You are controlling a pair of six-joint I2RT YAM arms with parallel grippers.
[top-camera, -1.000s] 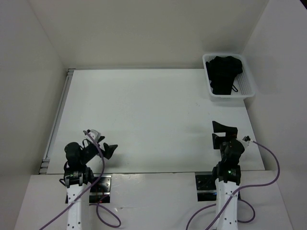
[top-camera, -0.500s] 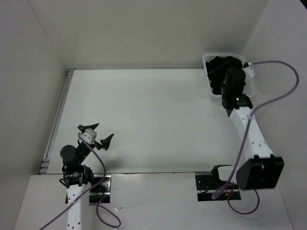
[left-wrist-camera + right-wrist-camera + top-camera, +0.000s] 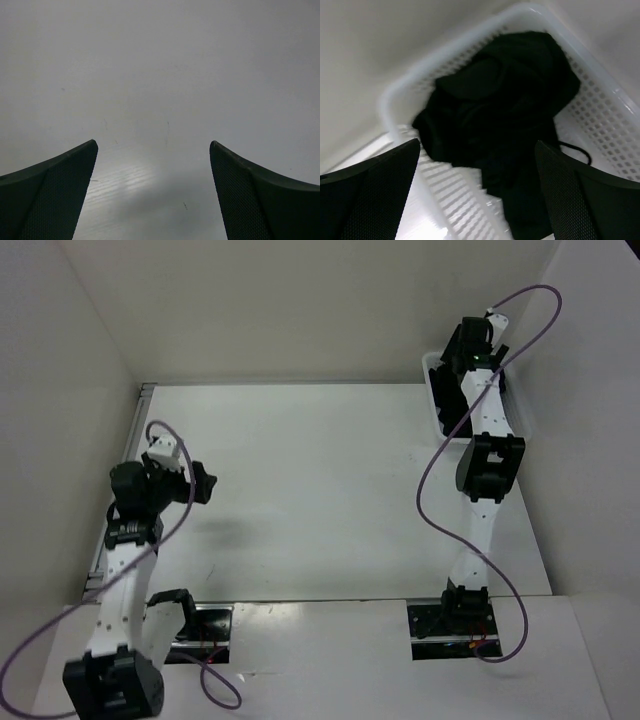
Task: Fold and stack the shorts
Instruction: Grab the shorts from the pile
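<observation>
My right gripper should go down next, past the rim of the basket and into the heap of shorts around a fold (image 3: pixel 458 388) (image 3: pixel 486 129), because the shorts lie deep in the basket.
The black shorts (image 3: pixel 495 110) lie crumpled in the white mesh basket (image 3: pixel 400 97), and a thin black cord (image 3: pixel 576 150) trails off them on the right. My right gripper (image 3: pixel 477 147) hovers open just above the heap, a finger on each side, holding nothing. From above, the right arm (image 3: pixel 487 435) reaches to the basket (image 3: pixel 432 390) in the far right corner and hides most of the shorts. My left gripper (image 3: pixel 197 483) hangs open over the left part of the table, and its wrist view shows the open left gripper (image 3: pixel 152 144) over bare white table (image 3: pixel 160 75).
White walls close in the table at the back and on both sides. The basket stands tight against the right wall. A metal rail (image 3: pixel 125 480) runs along the table's left edge. Purple cables (image 3: pixel 440 470) loop off both arms.
The right arm has swung from near its base out to the far right corner, over the basket. The left arm has risen and moved left and farther back. Both grippers stayed open.
</observation>
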